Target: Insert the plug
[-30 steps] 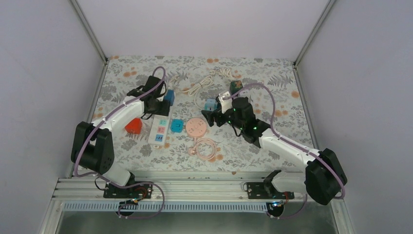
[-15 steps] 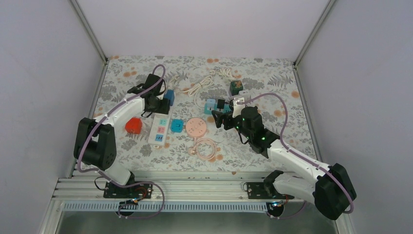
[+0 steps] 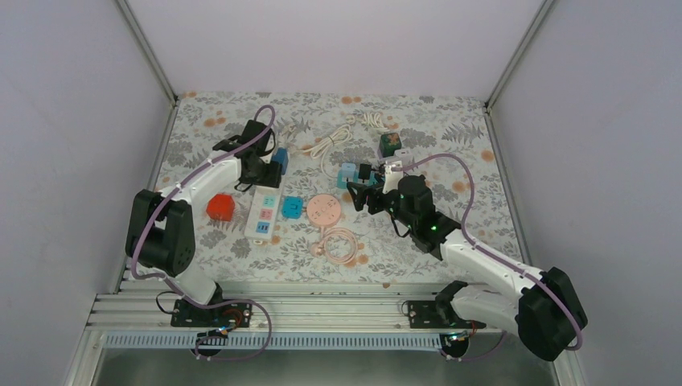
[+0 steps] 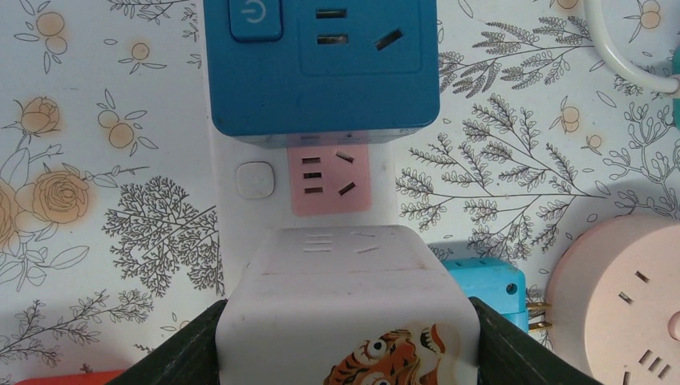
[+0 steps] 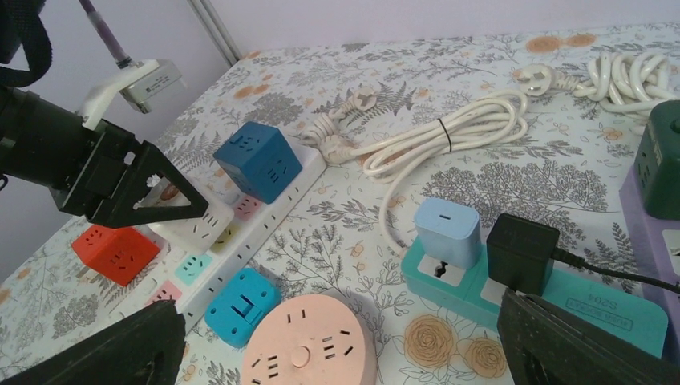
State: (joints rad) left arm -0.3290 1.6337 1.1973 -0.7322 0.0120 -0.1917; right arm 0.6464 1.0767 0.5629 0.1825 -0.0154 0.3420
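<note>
My left gripper needs to go down, push the white cube plug down onto the yellow socket and let go of it, because that socket is below my gripper.
My left gripper (image 3: 257, 170) is shut on a white cube plug with a tiger sticker (image 4: 345, 309). It holds the cube over the white power strip (image 4: 228, 176), just near of a free pink socket (image 4: 325, 174). A dark blue cube plug (image 4: 321, 64) sits at the strip's far end. In the right wrist view the white cube (image 5: 191, 224) rests on or just above the strip (image 5: 265, 220); I cannot tell which. My right gripper (image 3: 362, 195) is open and empty, just right of the pink round socket (image 5: 309, 345) and beside the teal strip (image 5: 593, 301).
A red cube (image 3: 219, 207) lies left of the white strip, and a small light blue adapter (image 3: 291, 207) lies right of it. A pink coiled cable (image 3: 340, 244) lies nearer me. The teal strip holds a pale blue charger (image 5: 449, 231) and a black adapter (image 5: 521, 253). White cables (image 3: 330, 145) and a green cube (image 3: 390, 144) lie at the back.
My right arm has swung its gripper a little to the right, away from the pink round socket. My left gripper with the white cube has edged slightly toward the strip's far end.
</note>
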